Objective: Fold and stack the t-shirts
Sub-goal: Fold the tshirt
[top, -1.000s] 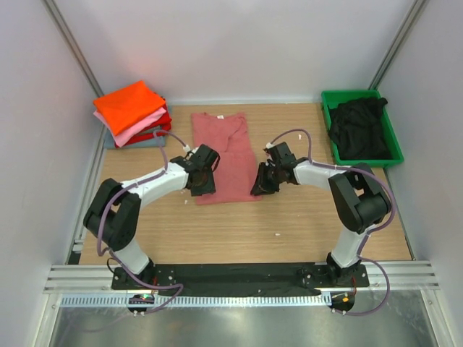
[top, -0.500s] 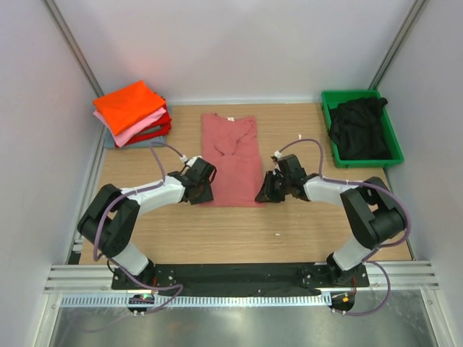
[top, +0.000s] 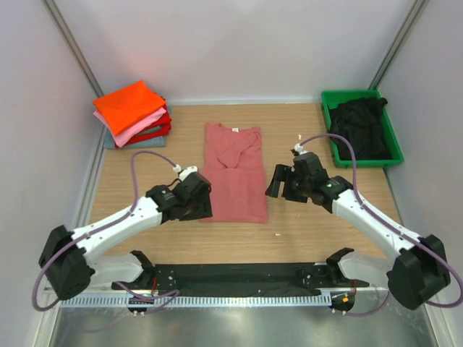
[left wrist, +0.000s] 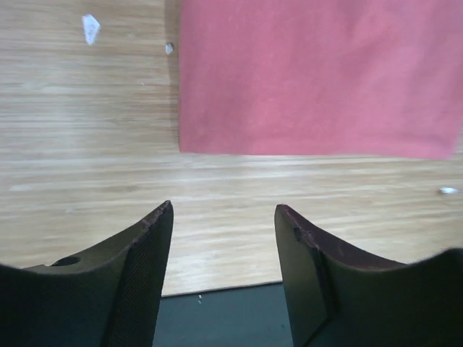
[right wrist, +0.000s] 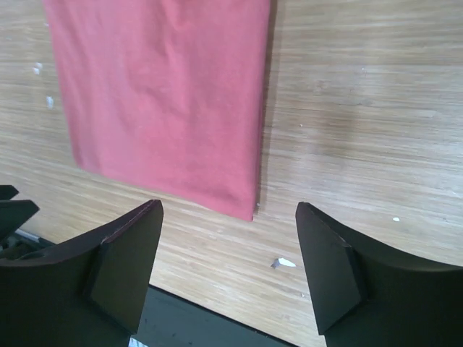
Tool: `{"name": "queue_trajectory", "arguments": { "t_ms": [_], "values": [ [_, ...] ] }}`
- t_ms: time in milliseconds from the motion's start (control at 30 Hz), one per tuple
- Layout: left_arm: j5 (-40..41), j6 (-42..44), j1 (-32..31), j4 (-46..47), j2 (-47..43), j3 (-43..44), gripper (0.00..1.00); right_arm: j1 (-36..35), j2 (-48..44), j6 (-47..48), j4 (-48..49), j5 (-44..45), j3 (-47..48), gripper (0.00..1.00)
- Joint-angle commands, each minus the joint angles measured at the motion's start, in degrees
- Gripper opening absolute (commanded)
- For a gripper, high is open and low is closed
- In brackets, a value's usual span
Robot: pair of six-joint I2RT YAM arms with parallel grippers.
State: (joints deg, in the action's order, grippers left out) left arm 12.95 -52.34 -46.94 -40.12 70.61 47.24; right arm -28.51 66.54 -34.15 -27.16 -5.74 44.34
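Note:
I should next lower my right gripper back toward the shirt, onto the near corner of the folded shirt by the white scrap, because that corner is uncovered.
A salmon-red t-shirt (top: 233, 172) lies flat in the middle of the table as a long strip, collar towards the back. My left gripper (top: 200, 208) sits at its near left corner, open and empty. My right gripper (top: 278, 183) hovers just off its right edge, also open and empty. The left wrist view shows the shirt's hem (left wrist: 318, 79) beyond my left gripper (left wrist: 224, 217). Its near right corner (right wrist: 166, 94) shows in the right wrist view, ahead of my right gripper (right wrist: 230, 210). A stack of folded t-shirts (top: 132, 112), orange on top, rests at the back left. A black t-shirt (top: 358, 124) lies crumpled in a bin.
The green bin (top: 367, 163) stands at the back right against the wall. A black base plate (top: 239, 275) runs along the near edge. Small white scraps (top: 278, 235) lie on the wood near the shirt. Walls close in the left, back and right.
Both grippers pulled the salmon-red shirt towards the near edge, then opened and let go of it. The arms are now higher and further apart.

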Motion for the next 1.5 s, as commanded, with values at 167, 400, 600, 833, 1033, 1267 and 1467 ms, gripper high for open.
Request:
{"name": "queue_trajectory", "arguments": {
  "t_ms": [167, 400, 600, 833, 1033, 1267, 1467],
  "values": [
    [4.55, -0.23, 0.88, -3.84, -10.32, -2.58, 0.79, -0.23, -9.59, -7.41, -1.86, -5.50, -9.16, 0.82],
    [-3.46, 0.39, 5.01, 10.74, -7.77, -10.15, 0.77, -0.23, -7.05, -11.03, 8.69, -10.09, -16.12, 0.78],
    [-2.84, 0.48, 5.54, 14.54, -6.19, -12.88, 0.77, -0.14, -1.16, -11.55, 13.35, -11.31, -17.35, 0.76],
    [-7.22, 0.04, 9.05, 23.06, -0.75, -18.40, 0.75, -0.31, 4.64, -13.05, 18.45, -12.45, -18.58, 0.64],
    [-9.61, -0.13, 10.20, 28.25, 2.95, -19.47, 0.69, -0.75, 7.89, -13.57, 20.65, -12.81, -18.50, 0.54],
    [-10.67, -0.84, 10.11, 29.66, 2.52, -21.05, 0.55, -1.90, 9.39, -14.45, 22.85, -12.46, -18.67, 0.47],
    [-10.67, -0.84, 10.20, 29.75, 1.81, -22.11, 0.40, -2.34, 10.53, -14.54, 23.99, -12.37, -18.23, 0.35]
  ]
}}
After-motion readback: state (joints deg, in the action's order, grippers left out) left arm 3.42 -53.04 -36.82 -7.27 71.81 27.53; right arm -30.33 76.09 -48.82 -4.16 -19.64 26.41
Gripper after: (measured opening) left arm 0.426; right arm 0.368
